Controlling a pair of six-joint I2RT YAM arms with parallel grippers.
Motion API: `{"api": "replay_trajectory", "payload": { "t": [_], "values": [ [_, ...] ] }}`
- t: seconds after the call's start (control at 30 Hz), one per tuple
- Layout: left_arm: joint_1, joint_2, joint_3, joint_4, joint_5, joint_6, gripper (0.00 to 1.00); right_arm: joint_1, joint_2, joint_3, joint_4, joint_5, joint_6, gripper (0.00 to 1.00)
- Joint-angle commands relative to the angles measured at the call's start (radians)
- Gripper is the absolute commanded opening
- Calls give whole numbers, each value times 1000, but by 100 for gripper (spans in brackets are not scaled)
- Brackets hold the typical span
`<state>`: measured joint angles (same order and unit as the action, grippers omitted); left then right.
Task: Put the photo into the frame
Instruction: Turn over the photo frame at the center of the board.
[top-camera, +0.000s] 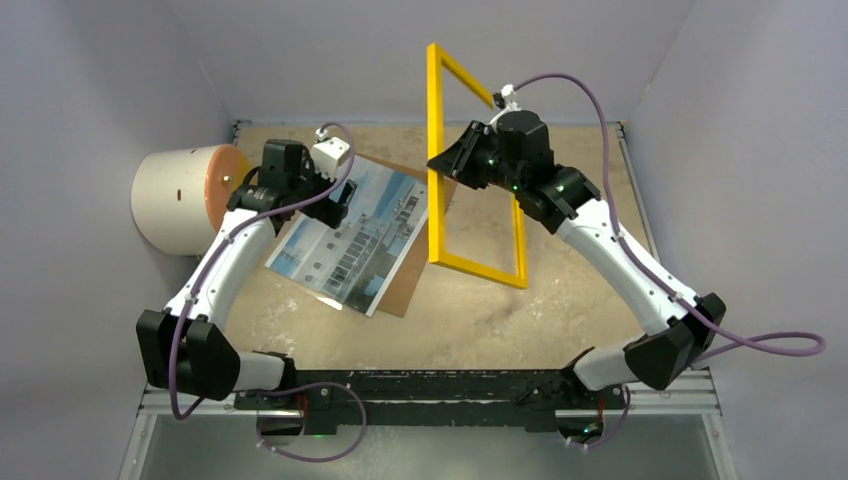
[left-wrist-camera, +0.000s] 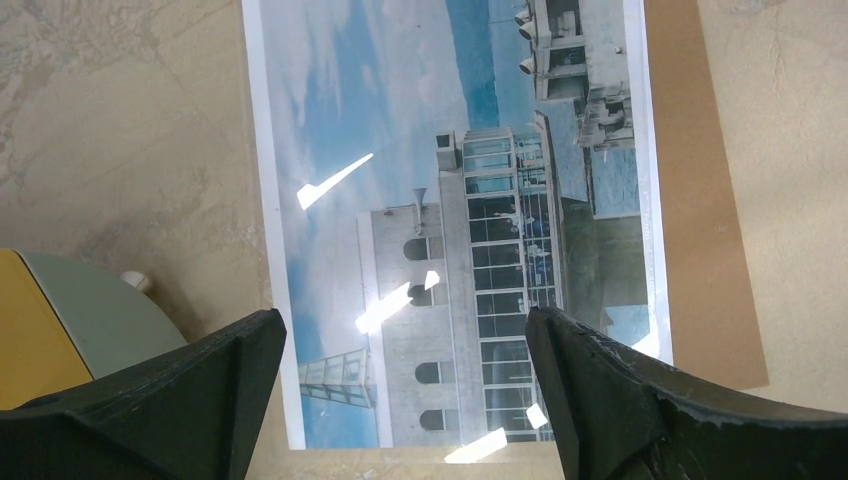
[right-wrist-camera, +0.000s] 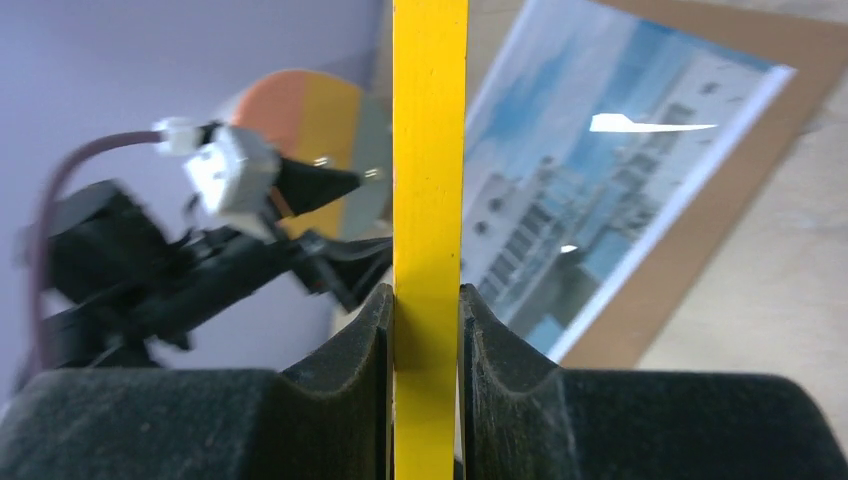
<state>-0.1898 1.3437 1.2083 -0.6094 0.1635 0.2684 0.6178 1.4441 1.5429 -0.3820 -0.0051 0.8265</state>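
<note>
The photo lies below the frame (top-camera: 436, 110), to the left in the top view. My right gripper should move left in that view and down, then release the frame.
The yellow frame (top-camera: 436, 110) is held tilted in the air above the middle of the table. My right gripper (top-camera: 452, 162) is shut on its left bar. In the right wrist view the yellow bar (right-wrist-camera: 430, 150) runs straight up, pinched between both black pads of that gripper (right-wrist-camera: 428, 310). The photo (top-camera: 355, 240), a white building under blue sky, lies flat on a brown backing board (top-camera: 408, 292) to the left of the frame. My left gripper (top-camera: 335, 200) hovers open over the photo's far end. In the left wrist view the photo (left-wrist-camera: 450, 200) shows between its wide-apart fingers (left-wrist-camera: 405, 345).
A cream cylinder with an orange end (top-camera: 180, 200) lies on its side at the far left, next to the left arm. The backing board (left-wrist-camera: 700, 200) juts out past the photo's right side. Purple walls close in the table on three sides.
</note>
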Motion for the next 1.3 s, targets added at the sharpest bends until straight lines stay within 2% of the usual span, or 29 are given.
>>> {"api": "replay_trajectory", "payload": {
  "t": [0.0, 0.3, 0.53, 0.67, 0.8, 0.97, 1.03, 1.1, 1.17, 1.2, 1.27],
  "values": [
    [9, -51, 47, -5, 20, -26, 100, 0, -48, -8, 184, -222, 158, 0],
    [9, -73, 45, -9, -11, -27, 100, 0, 7, -164, 800, -505, 539, 0],
    [10, -81, 42, 0, -32, -28, 100, -4, 106, -214, 1167, -566, 762, 0],
    [10, -80, 23, 15, -44, -21, 100, -19, 148, -348, 1362, -555, 882, 0],
    [10, -70, -4, 30, -65, -4, 100, -43, 179, -456, 1475, -562, 942, 0],
    [10, -59, -26, 48, -92, 17, 100, -95, 151, -552, 1445, -581, 903, 0],
    [10, -56, -40, 56, -110, 28, 100, -128, 118, -590, 1397, -591, 862, 20],
    [10, -54, -64, 72, -140, 48, 100, -171, 72, -636, 1341, -603, 815, 34],
    [10, -47, -101, 97, -174, 77, 100, -217, 22, -675, 1258, -624, 752, 56],
    [10, -41, -121, 111, -197, 93, 100, -240, -1, -694, 1222, -637, 718, 64],
    [10, -16, -187, 162, -247, 127, 100, -280, -36, -731, 1156, -673, 662, 71]
  ]
}}
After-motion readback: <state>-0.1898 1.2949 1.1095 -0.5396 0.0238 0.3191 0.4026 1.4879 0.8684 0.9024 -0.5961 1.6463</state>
